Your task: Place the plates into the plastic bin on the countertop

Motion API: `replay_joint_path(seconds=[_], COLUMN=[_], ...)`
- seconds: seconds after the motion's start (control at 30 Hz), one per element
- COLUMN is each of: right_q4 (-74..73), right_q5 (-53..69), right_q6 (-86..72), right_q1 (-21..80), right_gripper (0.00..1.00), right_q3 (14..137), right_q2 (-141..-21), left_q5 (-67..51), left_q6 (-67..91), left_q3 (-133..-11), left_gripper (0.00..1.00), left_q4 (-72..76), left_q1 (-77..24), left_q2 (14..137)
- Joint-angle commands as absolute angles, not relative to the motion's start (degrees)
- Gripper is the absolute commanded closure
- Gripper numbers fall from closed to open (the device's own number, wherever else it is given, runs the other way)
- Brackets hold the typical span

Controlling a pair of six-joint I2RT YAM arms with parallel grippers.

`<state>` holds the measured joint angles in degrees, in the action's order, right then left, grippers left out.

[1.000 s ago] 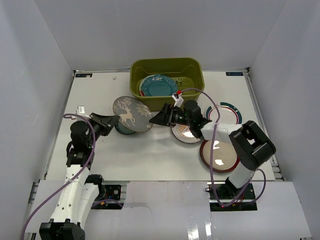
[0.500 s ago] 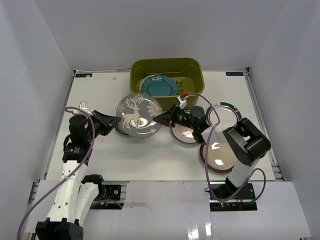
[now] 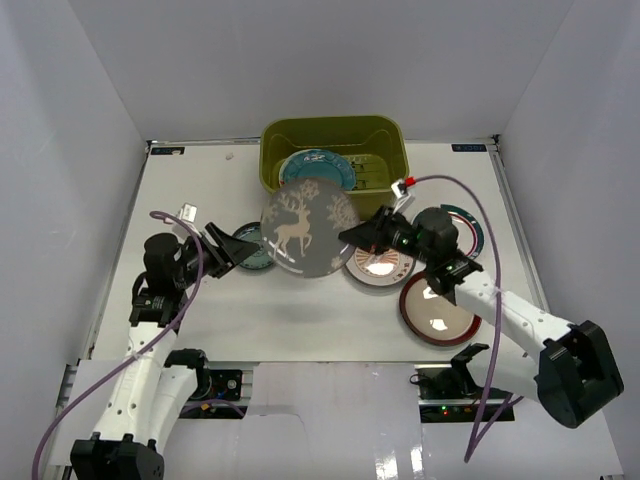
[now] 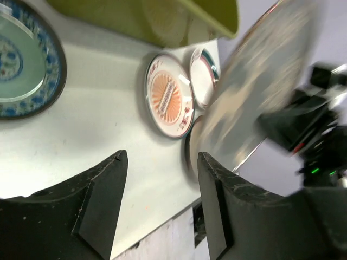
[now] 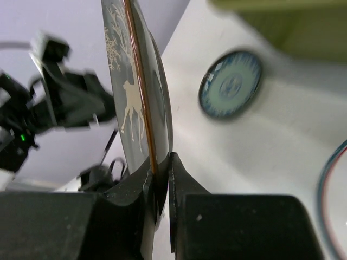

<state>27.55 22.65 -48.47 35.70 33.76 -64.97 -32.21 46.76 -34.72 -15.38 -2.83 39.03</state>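
Note:
The right gripper moves outward over the bin (image 3: pixel 385 135) next, as it hangs short of the bin. It then goes down to release the deer plate onto the scalloped teal plate (image 3: pixel 318 166).
The grey deer plate (image 3: pixel 308 228) hangs tilted above the countertop (image 3: pixel 200 190), just in front of the olive-green plastic bin (image 3: pixel 385 135). My right gripper (image 3: pixel 350 237) is shut on its right rim; in the right wrist view the plate (image 5: pixel 133 81) stands edge-on between the pinched fingers (image 5: pixel 160 169). My left gripper (image 3: pixel 237 250) is open and empty, a little left of the plate and over the small teal-patterned plate (image 3: pixel 256 256). A scalloped teal plate (image 3: pixel 318 166) lies in the bin. In the left wrist view the deer plate (image 4: pixel 260 97) is blurred beyond the open gripper (image 4: pixel 162 160).
An orange sunburst plate (image 3: pixel 380 266), a dark red-rimmed plate (image 3: pixel 437 310) and a white green-rimmed plate (image 3: pixel 466 226) lie under and beside my right arm. Grey-white walls close in the countertop on three sides. The left arm (image 5: pixel 65 103) shows behind the held plate.
My right gripper closed on the deer plate's rim, and my left gripper then let go and opened. The plate has moved up and to the right, toward the bin.

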Motion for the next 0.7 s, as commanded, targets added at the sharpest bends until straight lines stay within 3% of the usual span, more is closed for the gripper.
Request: replay_joint_path(seconds=[0.0, 0.23, 0.47, 0.67], right_q4=[27.5, 17.0, 11.8, 6.0], right_q5=[20.5, 20.0, 17.7, 20.3], right_q6=[-41.9, -35.2, -31.8, -30.4], right_q1=[26.6, 20.1, 19.0, 18.9], right_gripper=[0.92, 0.92, 0.92, 0.92], right_q3=[46.7, 67.5, 84.6, 99.1], right_q2=[-62.5, -78.0, -94.0, -108.2], left_q5=[-37.5, -37.5, -24.8, -20.3], left_q6=[46.6, 47.4, 45.4, 45.5], left_q3=[-31.0, -26.5, -26.5, -27.5], left_gripper=[0.35, 0.28, 0.23, 0.21], left_q4=[-11.9, -6.7, -2.7, 3.3], left_q1=[-3.0, -8.3, -27.9, -38.6], left_q2=[38.9, 41.0, 49.8, 60.4])
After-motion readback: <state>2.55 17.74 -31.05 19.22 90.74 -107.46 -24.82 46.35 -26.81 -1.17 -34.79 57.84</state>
